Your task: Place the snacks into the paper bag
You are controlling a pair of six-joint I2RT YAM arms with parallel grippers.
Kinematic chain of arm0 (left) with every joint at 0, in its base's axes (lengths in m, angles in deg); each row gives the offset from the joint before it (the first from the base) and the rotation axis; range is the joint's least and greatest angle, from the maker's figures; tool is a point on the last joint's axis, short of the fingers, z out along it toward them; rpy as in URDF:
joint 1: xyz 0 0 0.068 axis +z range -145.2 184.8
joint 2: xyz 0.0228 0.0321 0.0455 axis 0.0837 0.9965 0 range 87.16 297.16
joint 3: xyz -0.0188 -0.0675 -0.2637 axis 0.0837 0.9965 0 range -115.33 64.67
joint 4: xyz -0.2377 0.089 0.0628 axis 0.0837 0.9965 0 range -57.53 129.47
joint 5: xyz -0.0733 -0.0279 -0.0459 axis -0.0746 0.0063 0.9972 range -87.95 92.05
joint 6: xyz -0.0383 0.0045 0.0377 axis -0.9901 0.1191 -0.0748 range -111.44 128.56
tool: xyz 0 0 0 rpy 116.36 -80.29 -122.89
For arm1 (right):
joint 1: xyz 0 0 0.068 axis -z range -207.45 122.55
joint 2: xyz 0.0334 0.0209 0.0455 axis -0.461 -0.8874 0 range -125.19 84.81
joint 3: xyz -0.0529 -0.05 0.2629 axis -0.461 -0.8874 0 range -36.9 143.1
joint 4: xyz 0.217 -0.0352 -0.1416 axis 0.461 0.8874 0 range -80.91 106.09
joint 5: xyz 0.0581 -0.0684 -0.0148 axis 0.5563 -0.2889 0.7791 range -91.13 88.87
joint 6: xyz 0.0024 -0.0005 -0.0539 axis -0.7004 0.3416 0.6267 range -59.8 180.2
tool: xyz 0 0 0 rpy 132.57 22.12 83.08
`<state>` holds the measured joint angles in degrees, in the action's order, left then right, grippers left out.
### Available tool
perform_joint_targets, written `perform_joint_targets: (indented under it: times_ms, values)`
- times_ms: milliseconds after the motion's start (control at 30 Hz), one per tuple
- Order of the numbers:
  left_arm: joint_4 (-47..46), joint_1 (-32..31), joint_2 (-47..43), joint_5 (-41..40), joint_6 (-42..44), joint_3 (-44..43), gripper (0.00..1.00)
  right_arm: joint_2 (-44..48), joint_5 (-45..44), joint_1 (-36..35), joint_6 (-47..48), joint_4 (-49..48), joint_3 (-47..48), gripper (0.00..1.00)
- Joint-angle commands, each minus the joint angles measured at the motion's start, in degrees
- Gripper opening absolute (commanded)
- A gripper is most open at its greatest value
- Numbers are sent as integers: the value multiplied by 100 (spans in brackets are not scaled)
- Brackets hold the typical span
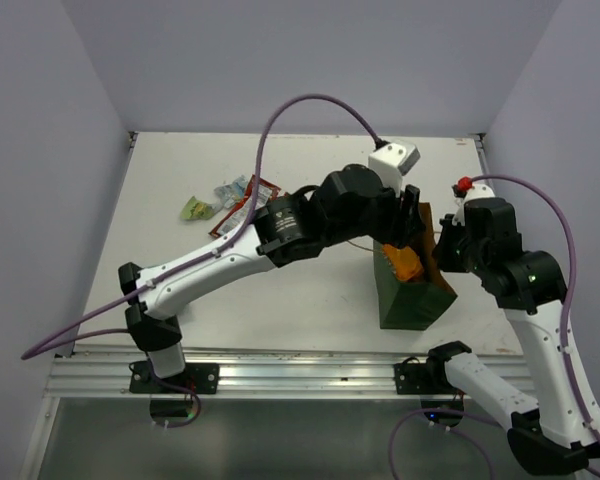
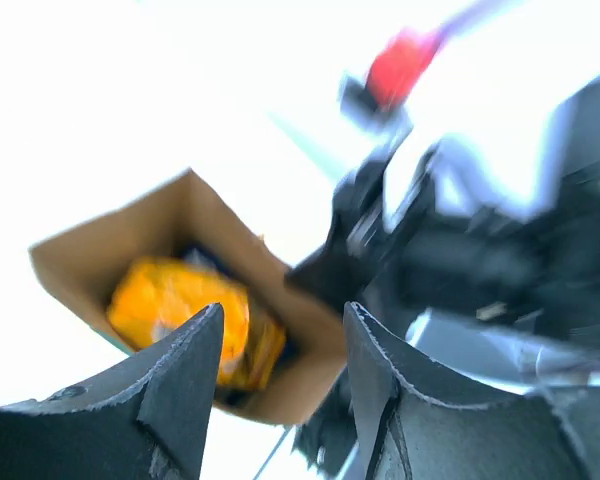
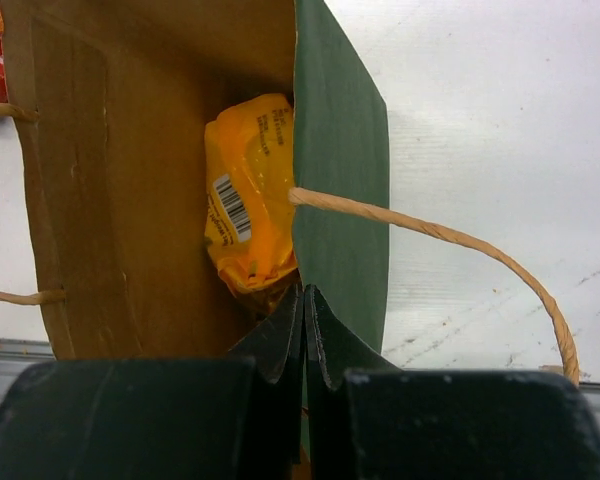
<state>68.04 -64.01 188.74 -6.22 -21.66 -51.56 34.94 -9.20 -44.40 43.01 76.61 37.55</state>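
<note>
With the orange-yellow packet in the bag, my open left gripper swings away across the table next, then lowers to the red-and-white packet's near edge.
The paper bag stands upright at the table's right front, dark green outside and brown inside. An orange-yellow snack packet lies inside it and also shows in the left wrist view and the right wrist view. My left gripper hovers over the bag's mouth, jaws open and empty. My right gripper is shut on the bag's green wall at its rim. More snacks lie at the back left: a red-and-white packet, a light green one and a pale blue-silver one.
A tan loop handle arcs out from the bag's right wall. The left arm stretches across the table's middle towards the bag. A red knob sits on the right arm. The table's front edge rail runs just before the bag.
</note>
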Motion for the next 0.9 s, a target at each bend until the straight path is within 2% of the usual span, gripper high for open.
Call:
perform_joint_targets:
  times_ms: [0,33,67,133,167,233,267,367,467,567,867]
  values:
    - [45,-44,-357,-848,261,-603,55,91,-71,-10,-109,-302,-54,0]
    - [159,-35,-611,-1782,271,-551,61,91,-71,-19,-109,-302,-63,0]
    - [326,-18,-778,-2305,306,-168,68,91,-71,-10,-100,-293,-63,0]
    - [302,113,-1417,-3272,297,570,74,100,-63,-10,-100,-284,-37,0]
    - [249,506,-1648,-3329,219,1532,81,100,-36,-10,-100,-284,-19,0]
    - [134,1226,-2140,-2719,-123,2381,87,100,-27,-10,-83,-267,51,0]
    - [117,2022,-2221,-2576,-186,2759,89,91,-36,-10,-65,-249,86,0]
    - [-67,2897,-2230,-2390,-116,4182,94,91,-36,-10,-30,-187,218,0]
    - [-769,3111,-2099,-2074,138,5053,98,109,-10,-19,-4,-152,306,0]
    - [-1629,3137,-1844,-2038,262,5521,100,135,34,-10,31,-100,350,0]
    - [-2440,3348,-605,-1898,797,5479,100,232,122,-10,120,129,517,0]
